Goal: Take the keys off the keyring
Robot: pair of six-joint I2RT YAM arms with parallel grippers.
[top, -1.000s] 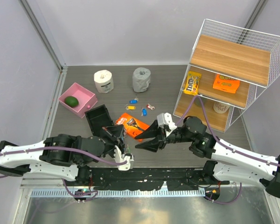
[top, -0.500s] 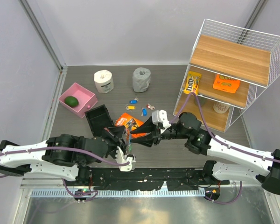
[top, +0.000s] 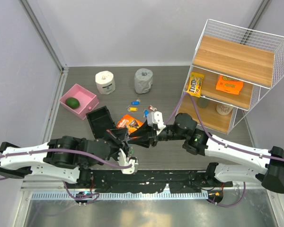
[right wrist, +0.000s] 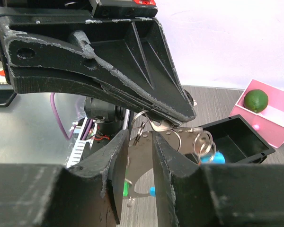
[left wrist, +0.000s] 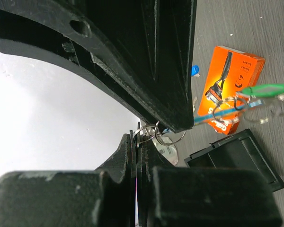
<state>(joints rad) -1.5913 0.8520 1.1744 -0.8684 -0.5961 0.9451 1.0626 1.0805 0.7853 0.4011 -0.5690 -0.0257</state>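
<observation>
My left gripper draws outward and to the left in the top view next, over the tray, and releases the split ring, because the black tray (top: 101, 121) (left wrist: 237, 160) lies open.
My left gripper (top: 124, 142) is shut, and in the left wrist view (left wrist: 136, 142) its tips pinch a small silver split ring (left wrist: 154, 132) of the keyring. The slim light-blue keyring band (left wrist: 217, 115) runs right from there, a green tag (left wrist: 267, 89) at its far end. My right gripper (top: 132, 138) is open and tip to tip with the left one. In the right wrist view (right wrist: 138, 139) its fingers straddle the rings (right wrist: 142, 124) and are closing. One silver key (right wrist: 162, 125) shows under the left finger (right wrist: 109, 61). The rest of the keys are only partly hidden.
An orange box (top: 132, 124) and a black tray (top: 100, 120) lie just behind the grippers. A pink box with a lime (top: 78, 100), two rolls (top: 105, 82) (top: 143, 80) and small coloured tagged pieces (top: 135, 102) lie farther back. A wire shelf rack (top: 236, 42) stands at the right.
My right gripper has moved left and now meets my left gripper tip to tip. The left arm has hardly moved.
</observation>
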